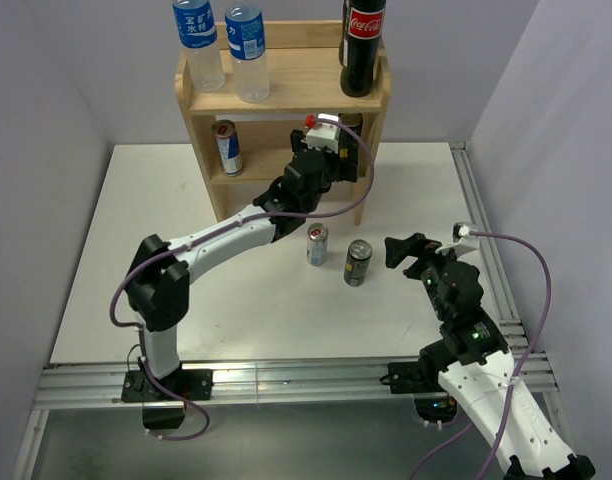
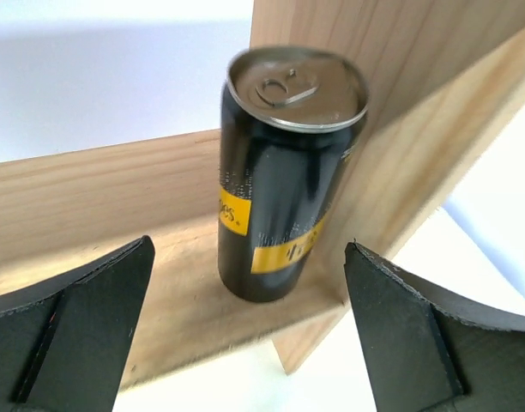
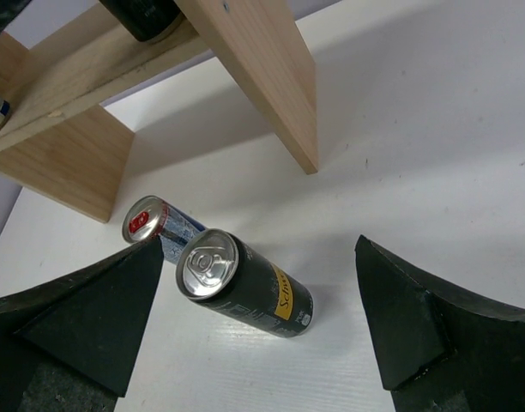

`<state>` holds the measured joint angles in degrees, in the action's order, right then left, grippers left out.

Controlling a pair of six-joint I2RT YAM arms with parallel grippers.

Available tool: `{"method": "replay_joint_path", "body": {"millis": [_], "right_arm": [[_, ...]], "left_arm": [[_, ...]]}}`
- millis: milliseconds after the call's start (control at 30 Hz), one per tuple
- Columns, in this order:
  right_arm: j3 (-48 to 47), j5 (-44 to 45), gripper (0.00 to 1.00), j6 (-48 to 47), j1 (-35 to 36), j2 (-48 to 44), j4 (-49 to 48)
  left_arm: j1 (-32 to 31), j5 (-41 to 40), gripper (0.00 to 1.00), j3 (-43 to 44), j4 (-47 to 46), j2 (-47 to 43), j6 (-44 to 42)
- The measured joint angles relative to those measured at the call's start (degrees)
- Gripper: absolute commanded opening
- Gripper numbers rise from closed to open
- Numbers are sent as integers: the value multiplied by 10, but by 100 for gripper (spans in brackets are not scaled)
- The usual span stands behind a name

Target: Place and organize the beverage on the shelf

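The second black can [image 1: 358,263] [image 3: 250,285] stands below my right gripper and to its left in the top view, so my right gripper will next move over it and lower open fingers around it.
The pale wood shelf [image 1: 286,95] stands at the back. Two water bottles [image 1: 226,45] and a Coca-Cola bottle [image 1: 363,45] are on its top board. A blue-silver can [image 1: 226,147] stands on the lower board at the left. A black-and-yellow can [image 2: 284,172] stands on the lower board against the right side panel. My left gripper [image 1: 338,140] is open just in front of that can [image 2: 250,343], not touching it. A second black can [image 1: 358,263] and a blue-silver can [image 1: 317,245] stand on the table. My right gripper [image 1: 404,255] is open and empty, right of them [image 3: 254,330].
The shelf's right side panel [image 3: 262,77] reaches the table just behind the two loose cans [image 3: 245,283]. The white table [image 1: 186,290] ends at a metal rail on the right [image 1: 481,230] and at the front.
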<state>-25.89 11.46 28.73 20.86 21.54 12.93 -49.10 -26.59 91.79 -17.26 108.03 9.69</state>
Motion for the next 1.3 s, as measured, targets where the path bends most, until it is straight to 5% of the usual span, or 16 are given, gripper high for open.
{"method": "replay_joint_path", "body": {"millis": [500, 800, 1000, 1300], "right_arm": [[-4, -1, 100, 21, 7, -9, 36], [-28, 45, 100, 67, 140, 98, 78], [-33, 106, 100, 105, 244, 155, 91], [-12, 146, 100, 134, 254, 288, 27]], "left_arm": [[-84, 35, 99, -127, 134, -231, 63], [-146, 22, 99, -240, 219, -409, 125], [-163, -3, 99, -255, 243, -443, 134], [-163, -22, 99, -305, 254, -454, 136]]}}
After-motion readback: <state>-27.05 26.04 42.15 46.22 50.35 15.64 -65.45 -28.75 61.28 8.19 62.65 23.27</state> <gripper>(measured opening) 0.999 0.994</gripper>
